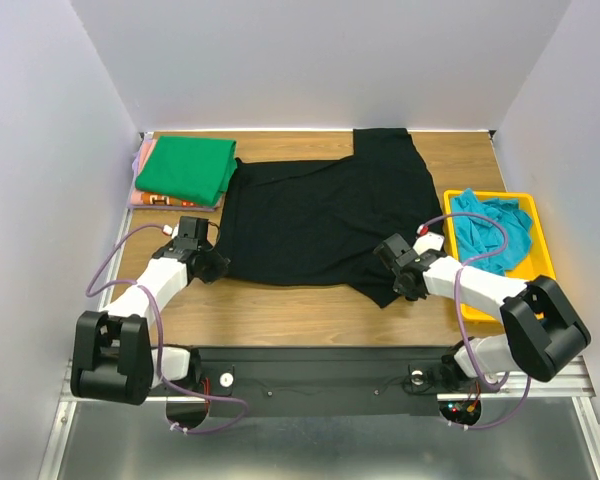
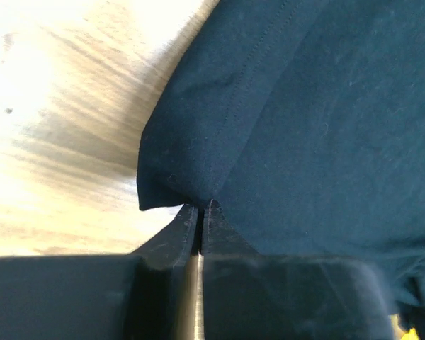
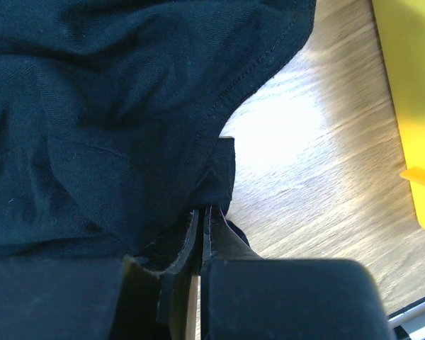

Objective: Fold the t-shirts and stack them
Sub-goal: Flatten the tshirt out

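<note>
My right gripper needs to lift next, swing outward, then release the black t-shirt (image 1: 320, 215) while still high above the table, since the t-shirt isn't spread out flat yet.
The black t-shirt (image 1: 320, 215) lies spread across the middle of the table. My left gripper (image 1: 218, 266) is shut on its near left corner (image 2: 171, 185). My right gripper (image 1: 404, 280) is shut on its near right edge (image 3: 214, 177). The bright green t-shirt (image 1: 185, 168) lies folded at the back left, on top of the orange-pink t-shirt (image 1: 150, 199), of which only an edge shows. The teal-blue t-shirt (image 1: 492, 228) lies crumpled in the yellow tray (image 1: 478, 304) at the right.
White walls close in the table at the back and both sides. The yellow tray's edge (image 3: 409, 92) is close to the right of my right gripper. Bare wood (image 1: 280, 312) lies between the shirt and the arm bases.
</note>
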